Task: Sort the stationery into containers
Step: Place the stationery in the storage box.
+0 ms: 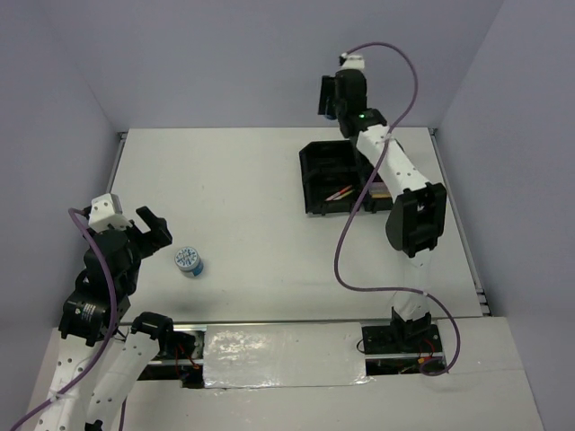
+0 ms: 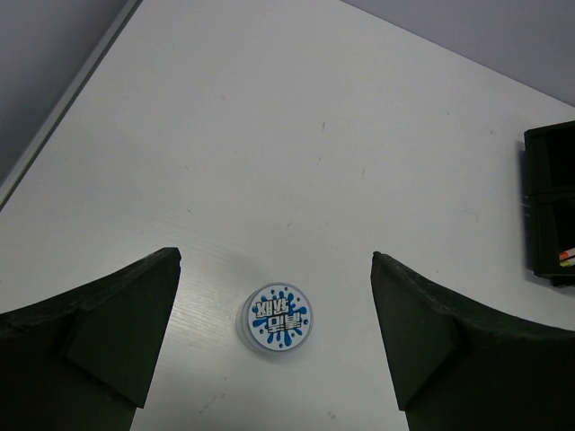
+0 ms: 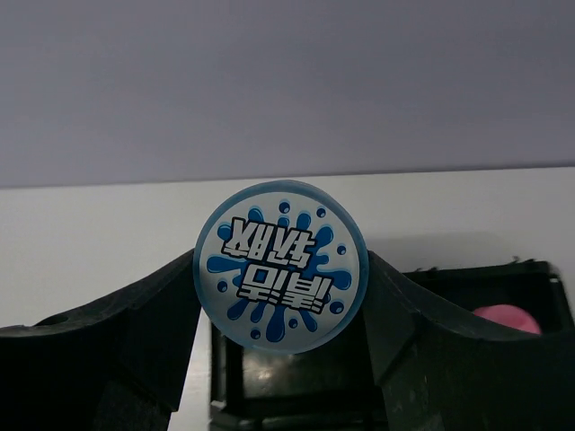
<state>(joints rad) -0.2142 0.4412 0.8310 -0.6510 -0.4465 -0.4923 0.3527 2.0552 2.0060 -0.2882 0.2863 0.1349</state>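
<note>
The far section of the container beside the pink cap's (image 1: 328, 157) (image 3: 307, 366) is empty, so next my right gripper will move the round tub down and back into it.
A round blue-white tub stands on the white table (image 1: 234, 197) at the near left. My left gripper (image 1: 148, 226) is open and hovers just left of it; in the left wrist view the tub stands between the spread fingers (image 2: 108, 323). My right gripper (image 1: 334, 97) is raised above the far edge of the black tray (image 1: 319, 166) and is shut on a second blue-white tub. The tray (image 3: 467, 287) shows below it, with a pink cap (image 3: 505, 318) in one compartment. Thin orange pens (image 1: 340, 192) lie in another compartment.
The right arm (image 1: 409, 193) covers the tray's right side. Purple cables (image 1: 346, 242) hang over the table. The tray's edge (image 2: 550, 202) shows at the far right of the left wrist view. Grey walls close in the table's back and sides.
</note>
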